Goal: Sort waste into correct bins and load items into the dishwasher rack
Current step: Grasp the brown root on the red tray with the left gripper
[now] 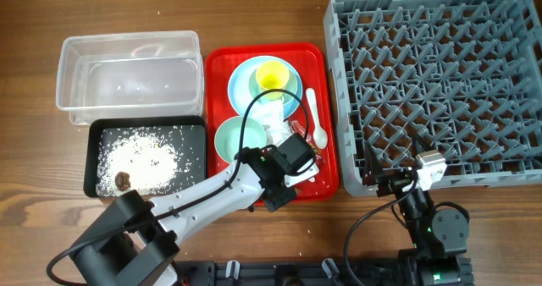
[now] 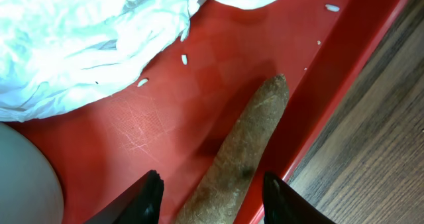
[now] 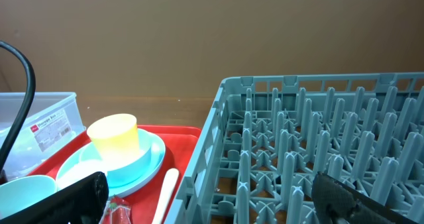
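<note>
The brown stick-shaped food piece lies just below my left gripper, between the open fingers, so next my left gripper should lower and close across the body of that piece.
My left gripper is open low over the red tray, its fingers on either side of the brown stick-shaped food piece by the tray's rim. Crumpled white tissue and rice grains lie beyond it. In the overhead view the left gripper is at the tray's front right. The yellow cup stands above the light blue plate, with the green bowl, white spoon and red wrapper nearby. My right gripper is open and empty at the front edge of the grey rack. The yellow cup is nested in a light blue cup.
The clear tub stands at the back left. The black tray in front of it holds rice grains and a dark food bit. The rack's near wall stands right beside the red tray.
</note>
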